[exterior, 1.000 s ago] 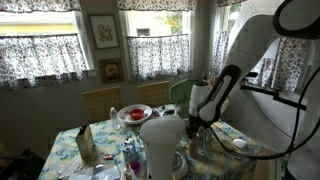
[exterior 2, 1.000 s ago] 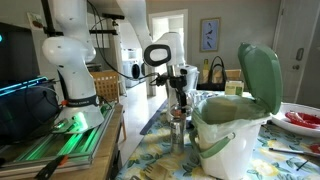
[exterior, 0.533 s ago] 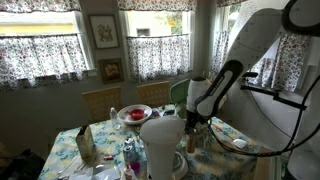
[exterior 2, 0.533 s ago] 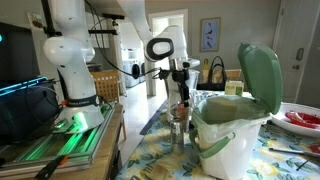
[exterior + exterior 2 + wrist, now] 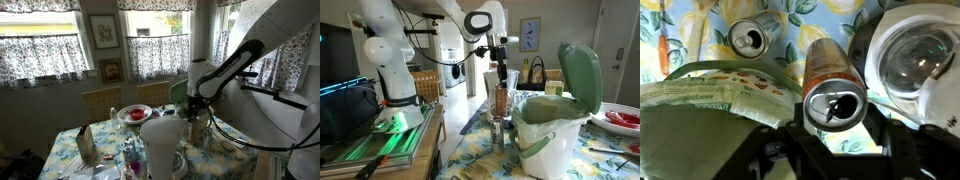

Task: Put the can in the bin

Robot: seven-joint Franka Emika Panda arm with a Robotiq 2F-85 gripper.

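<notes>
The robot will next raise its gripper and tilt it over the bin's opening (image 5: 546, 108), which is to the gripper's left in the wrist view, and let go of the can (image 5: 501, 99), because the bin's lid is open.
My gripper (image 5: 500, 72) is shut on an orange and silver can (image 5: 501, 99) and holds it upright in the air, above the table. In the wrist view the can (image 5: 830, 82) fills the middle with its opened top between my fingers (image 5: 832, 112). The whitish bin (image 5: 545, 140) stands just beside it with its green domed lid (image 5: 579, 73) swung open. In the wrist view the bin's bag-lined rim (image 5: 710, 92) is left of the can. The gripper (image 5: 195, 112) also shows beside the green lid (image 5: 179, 94).
A second can (image 5: 498, 131) stands on the floral tablecloth (image 5: 480, 165) below the held one; it also shows in the wrist view (image 5: 752, 38). A tall white cylinder (image 5: 161, 146) stands close by. A red bowl (image 5: 133, 114) and a carton (image 5: 85, 146) share the table.
My gripper has risen with the can, from just above the second can to about the height of the bin's rim. The bin and the second can have not moved.
</notes>
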